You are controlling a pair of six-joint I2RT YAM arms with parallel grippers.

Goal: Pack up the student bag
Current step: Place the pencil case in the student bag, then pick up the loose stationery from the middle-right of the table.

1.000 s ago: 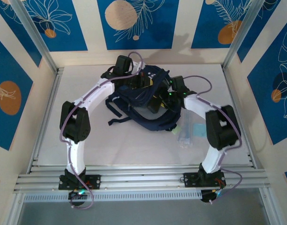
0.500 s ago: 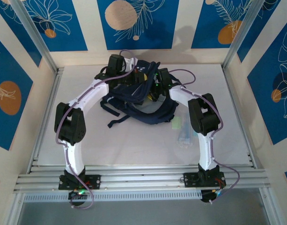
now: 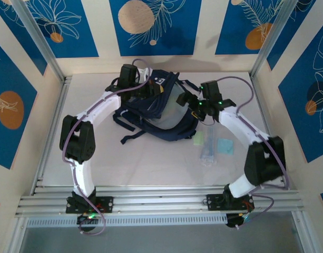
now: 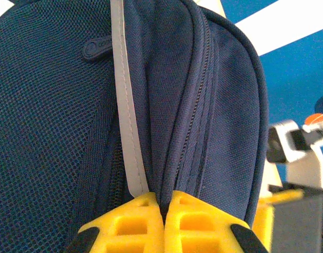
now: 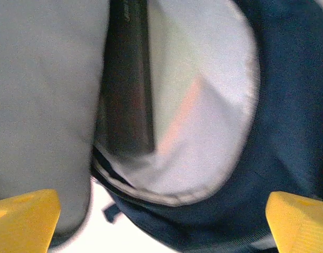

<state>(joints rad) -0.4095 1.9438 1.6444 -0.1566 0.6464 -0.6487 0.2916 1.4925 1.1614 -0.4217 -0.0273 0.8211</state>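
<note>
I will next move my right gripper back from the bag [image 3: 157, 117] and down onto the near end of the clear packet [image 3: 207, 155], because that is below my right gripper, toward my base.
The student bag [image 3: 157, 117], dark navy with black straps, lies at the back middle of the table, its mouth held up. My left gripper [image 3: 152, 91] is shut on a fold of its navy fabric beside the zipper. In the left wrist view the yellow fingers [image 4: 130, 221] pinch that fold next to a grey stripe [image 4: 125, 110]. My right gripper [image 3: 185, 100] hovers at the bag's right side, open and holding nothing. In the right wrist view its fingertips [image 5: 24, 217] stand wide apart over the bag's pale grey lining [image 5: 208, 105] and navy rim [image 5: 240, 211]. A dark flat item [image 5: 127, 95] sits inside.
Right of the bag lie a pale green piece [image 3: 198, 138], a clear packet [image 3: 207, 153] and a light blue square [image 3: 225, 146]. Aluminium rails [image 3: 161, 203] run along the near edge. Patterned walls close in the back and both sides.
The right gripper opened wide and its arm swung out to the right, away from the bag's mouth. The left gripper kept its hold while the bag shifted toward the back.
</note>
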